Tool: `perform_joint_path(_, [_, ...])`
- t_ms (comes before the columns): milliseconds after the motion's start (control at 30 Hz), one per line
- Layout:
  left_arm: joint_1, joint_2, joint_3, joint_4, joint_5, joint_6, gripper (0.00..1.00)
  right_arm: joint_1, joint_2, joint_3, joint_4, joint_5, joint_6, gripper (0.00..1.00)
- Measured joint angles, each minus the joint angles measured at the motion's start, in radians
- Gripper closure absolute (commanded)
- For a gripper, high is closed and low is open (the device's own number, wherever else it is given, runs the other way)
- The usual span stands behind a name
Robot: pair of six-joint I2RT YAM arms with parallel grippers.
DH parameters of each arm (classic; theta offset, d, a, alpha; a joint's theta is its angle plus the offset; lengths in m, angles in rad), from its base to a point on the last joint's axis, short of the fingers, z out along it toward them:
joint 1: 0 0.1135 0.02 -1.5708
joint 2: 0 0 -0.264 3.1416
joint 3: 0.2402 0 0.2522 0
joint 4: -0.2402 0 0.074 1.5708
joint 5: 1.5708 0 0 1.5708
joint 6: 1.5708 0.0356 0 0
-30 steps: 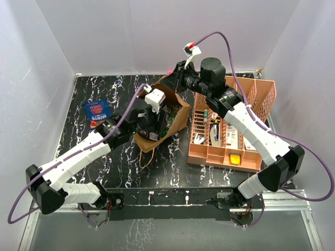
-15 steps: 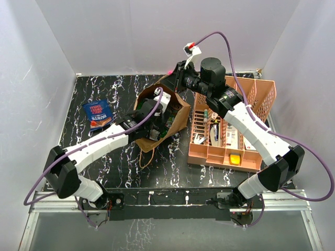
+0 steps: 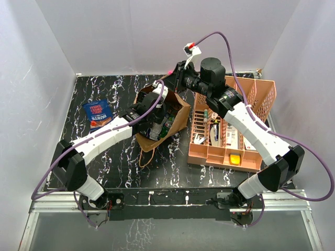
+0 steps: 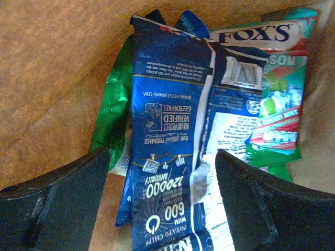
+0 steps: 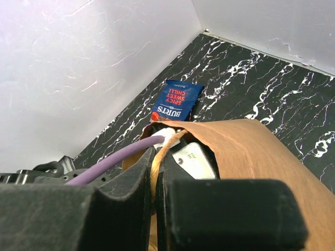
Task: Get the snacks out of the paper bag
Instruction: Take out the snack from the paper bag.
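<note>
My left gripper goes down deeper into the bag point(image 3: 180, 116) next, then pinches across the packet.
The brown paper bag point(image 3: 180, 116) stands mid-table, its mouth open. My left gripper point(image 3: 157, 112) is inside it, jaws open wide, hovering over a blue potato chips packet point(image 4: 172, 136) that lies between the fingers point(image 4: 63, 198). A green packet point(image 4: 112, 112) lies left of it and a Fox's sweets packet point(image 4: 272, 99) right of it. My right gripper point(image 5: 157, 172) is shut on the bag's twisted paper handle point(image 5: 166, 149) at the far rim and holds it up. A blue Burts packet point(image 3: 97, 113) lies on the table left of the bag; it also shows in the right wrist view point(image 5: 175, 102).
A peach lattice basket point(image 3: 261, 97) with small toiletries stands right of the bag. White walls close the table at the back and sides. The second bag handle point(image 3: 146, 157) trails on the black marbled table point(image 3: 104, 89) in front of the bag.
My left gripper has moved from the bag's near rim forward and down into the bag. The right gripper has kept holding the handle in place.
</note>
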Motion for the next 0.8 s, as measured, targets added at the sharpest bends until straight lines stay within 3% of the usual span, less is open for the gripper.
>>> perform_joint_path(200, [0.015,0.057,0.026,-0.009,0.002,-0.005,0.41,-0.001,0.0,0.0,-0.008,0.007,0.0,0.93])
perform_joint_path(600, [0.016,0.05,0.026,-0.028,0.056,-0.056,0.71,-0.003,0.0,0.0,-0.008,0.01,0.001,0.93])
perform_joint_path(700, [0.016,0.04,0.026,-0.027,0.069,-0.073,0.72,-0.003,0.0,0.0,-0.008,0.01,0.003,0.93])
perform_joint_path(800, [0.016,0.038,0.026,-0.026,0.085,-0.094,0.64,-0.003,0.0,0.0,-0.008,0.01,0.004,0.93])
